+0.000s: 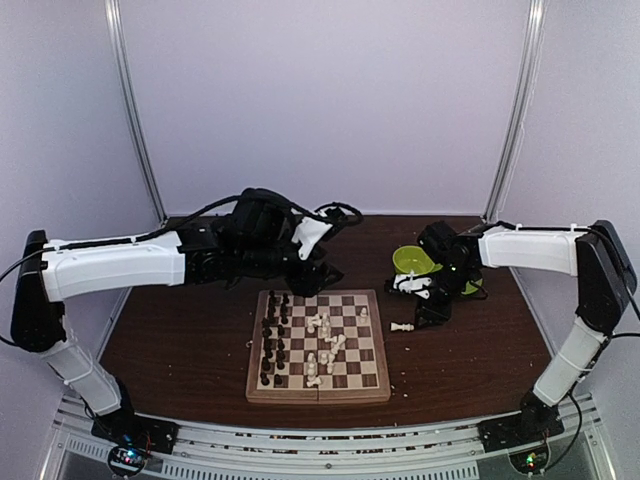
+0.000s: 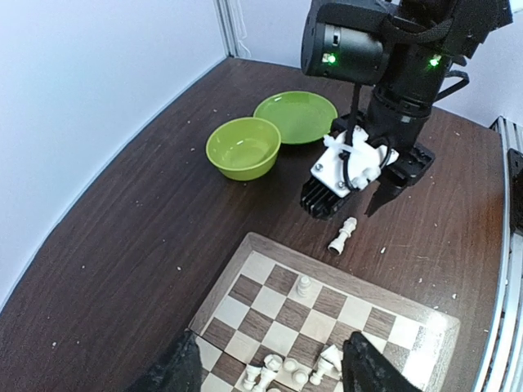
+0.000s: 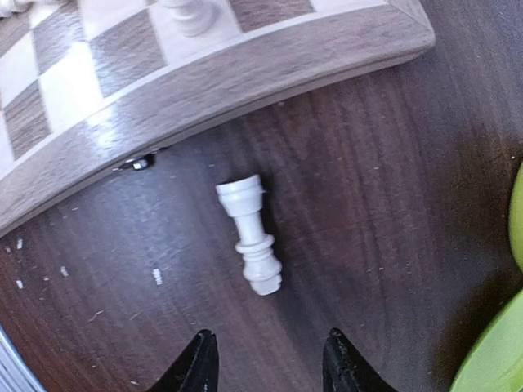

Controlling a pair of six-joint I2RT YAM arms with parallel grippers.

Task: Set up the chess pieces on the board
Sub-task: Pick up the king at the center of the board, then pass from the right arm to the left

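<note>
I need to lower my right gripper toward the board [image 1: 320, 396] next, onto that head.
The board [image 1: 320, 396] lies at the table's front centre. Dark chess pieces [image 1: 272, 340] stand in two columns on its left side. Several white pieces [image 1: 325, 340] lie toppled in its middle, and one white pawn [image 2: 303, 286] stands near its right edge. One white piece [image 3: 249, 235] lies on its side on the table just off the board; it also shows in the top view [image 1: 401, 326] and the left wrist view [image 2: 342, 235]. My right gripper [image 3: 265, 359] is open and empty, just above and short of that piece. My left gripper [image 2: 274, 363] is open and empty above the toppled white pieces.
A green bowl [image 2: 243, 147] and a green plate [image 2: 296, 116] sit on the table behind the right gripper [image 1: 432, 312]. White crumbs dot the dark wooden table. The board's border [image 3: 245, 82] lies close beyond the fallen piece. Walls enclose the back and sides.
</note>
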